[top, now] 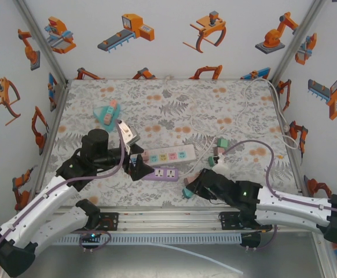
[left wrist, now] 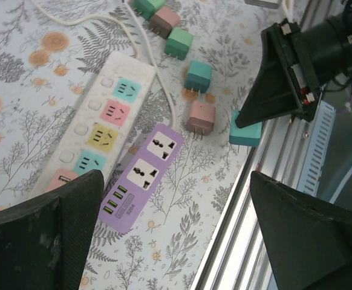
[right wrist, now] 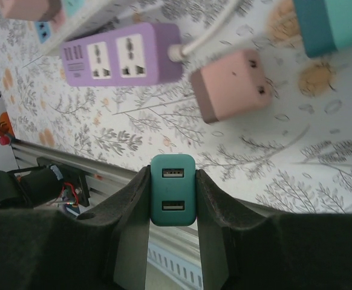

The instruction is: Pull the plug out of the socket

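I should next lower the teal plug (top: 187, 193) with my right gripper onto the mat next to the pink plug and let go of it, because both outlets of the purple socket strip are empty.
A purple socket strip (top: 164, 174) lies on the floral mat in front of a white power strip (top: 168, 154). In the left wrist view both outlets of the purple socket strip (left wrist: 143, 175) are empty. My right gripper (right wrist: 172, 181) is shut on a teal plug (right wrist: 172, 188) with two USB ports, held off the mat near the table's front rail. That held teal plug (left wrist: 245, 134) hangs right of the strip, clear of it. My left gripper (left wrist: 176, 175) is open above the mat by the strip's USB end, with nothing between its fingers.
Several loose plugs lie right of the strips: a pink one (left wrist: 200, 118), a teal one (left wrist: 198, 75) and a green one (left wrist: 179, 43). More blocks sit at the back left (top: 107, 112). A white cable (top: 255, 98) loops across the back right. The metal rail (top: 168, 219) borders the near edge.
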Controlling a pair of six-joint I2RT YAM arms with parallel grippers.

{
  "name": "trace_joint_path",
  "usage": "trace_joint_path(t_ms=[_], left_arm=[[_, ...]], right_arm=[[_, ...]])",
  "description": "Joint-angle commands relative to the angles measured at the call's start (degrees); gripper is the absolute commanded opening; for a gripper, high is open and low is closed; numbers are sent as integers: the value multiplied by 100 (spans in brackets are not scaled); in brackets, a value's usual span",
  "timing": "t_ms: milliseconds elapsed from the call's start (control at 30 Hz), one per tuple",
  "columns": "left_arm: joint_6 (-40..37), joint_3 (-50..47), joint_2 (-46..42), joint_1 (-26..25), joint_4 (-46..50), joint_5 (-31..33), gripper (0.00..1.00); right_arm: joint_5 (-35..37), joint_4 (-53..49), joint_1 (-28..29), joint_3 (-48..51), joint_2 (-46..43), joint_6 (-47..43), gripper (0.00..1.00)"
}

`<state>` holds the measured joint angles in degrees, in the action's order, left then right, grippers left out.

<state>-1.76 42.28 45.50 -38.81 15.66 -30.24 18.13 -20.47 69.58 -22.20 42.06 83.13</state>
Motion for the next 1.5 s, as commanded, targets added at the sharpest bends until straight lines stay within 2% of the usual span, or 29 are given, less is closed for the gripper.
trace_joint_path(t_ms=[0, 200, 400, 633, 900, 967, 1000, 1200, 1300, 1467], left_arm=[[-588, -127, -91, -89, -130, -320, 97], [-502, -276, -185, -245, -201, -273, 97], [-541, -278, -46, -276, -358, -150, 97], [-352, -229, 173, -281, -525, -159, 97], [-189, -238, 196, -358, -575, 114, 97], [-151, -234, 208, -380, -556, 235, 97], [-149, -237, 211, -380, -534, 293, 97], [-81, -159, 267, -394, -378, 727, 97], [-24, -159, 228, -391, -387, 1028, 97], [73, -217, 56, -391, -415, 1581, 97]], right_arm=[[473, -83, 118, 303, -192, 914, 18], [987, 736, 125, 1010, -370, 1320, 20], [1242, 1255, 131, 1355, -215, 1487, 27], [1007, 1362, 132, 1433, -88, 1518, 50], [925, 677, 131, 1283, -338, 1542, 60], [903, 453, 135, 1183, -361, 1509, 65], [915, 259, 129, 1094, -359, 1444, 73], [1211, -684, 128, 75, -69, 122, 76], [1480, -686, 135, -449, 220, -983, 75], [1853, -144, 124, -1134, 799, -3390, 74]])
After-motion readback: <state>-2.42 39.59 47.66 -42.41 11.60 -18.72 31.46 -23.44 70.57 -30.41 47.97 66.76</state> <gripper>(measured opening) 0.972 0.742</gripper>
